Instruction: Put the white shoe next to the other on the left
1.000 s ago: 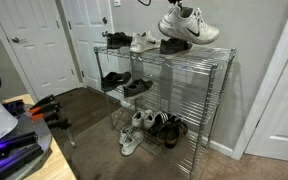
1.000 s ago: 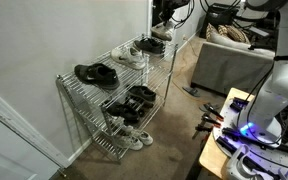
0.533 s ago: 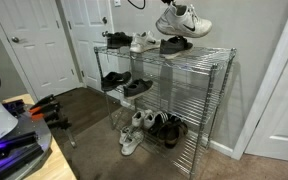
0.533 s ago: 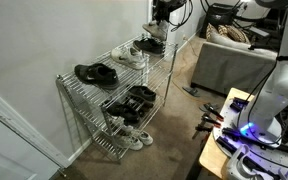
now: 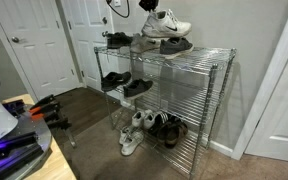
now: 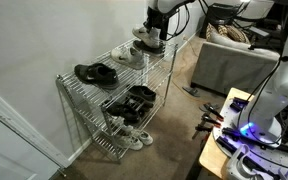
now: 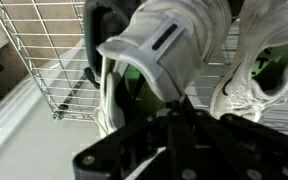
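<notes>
Next, the gripper shifts off the dark shoe to the gap (image 5: 158,49) (image 7: 210,78) beside the other sneaker, lowers and releases, since that gap lies below, right in the wrist view.
My gripper (image 5: 150,8) is shut on the white shoe (image 5: 167,24) and holds it just above the top shelf of the wire rack (image 5: 199,62). In the wrist view the held shoe (image 7: 169,50) fills the middle, heel toward the camera, with the jaws (image 7: 174,112) closed on its rim. The other white sneaker (image 7: 249,85) lies on the shelf close beside it. It also shows in an exterior view (image 6: 130,55). A dark shoe (image 5: 177,44) sits on the top shelf under the held shoe.
A black shoe (image 5: 116,39) sits at one end of the top shelf (image 6: 96,72). More dark shoes (image 5: 124,84) are on the middle shelf, and small white sneakers (image 5: 134,132) at the bottom. A door (image 5: 34,45) and walls surround the rack.
My gripper has carried the white shoe left along the top shelf and lowered it toward the other white sneaker. Nothing on the rack has moved.
</notes>
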### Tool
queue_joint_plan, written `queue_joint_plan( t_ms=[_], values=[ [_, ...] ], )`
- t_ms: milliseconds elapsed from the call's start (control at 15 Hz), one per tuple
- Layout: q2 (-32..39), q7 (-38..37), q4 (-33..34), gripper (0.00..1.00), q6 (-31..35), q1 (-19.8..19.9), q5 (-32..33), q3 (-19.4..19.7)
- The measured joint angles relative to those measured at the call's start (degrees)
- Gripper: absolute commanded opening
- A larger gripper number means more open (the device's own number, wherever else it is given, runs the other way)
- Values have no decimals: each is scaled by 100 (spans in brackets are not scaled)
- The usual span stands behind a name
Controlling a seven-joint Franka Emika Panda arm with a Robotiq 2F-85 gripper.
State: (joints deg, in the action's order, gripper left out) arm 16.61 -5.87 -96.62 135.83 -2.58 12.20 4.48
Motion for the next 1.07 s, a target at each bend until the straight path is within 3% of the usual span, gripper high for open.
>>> queue_joint_plan(
  t_ms=[600, 1067],
  values=[
    [-164, 481, -872, 1, 104, -26, -154, -327],
    [-175, 756, -1282, 1, 673, -33, -140, -501]
  ],
)
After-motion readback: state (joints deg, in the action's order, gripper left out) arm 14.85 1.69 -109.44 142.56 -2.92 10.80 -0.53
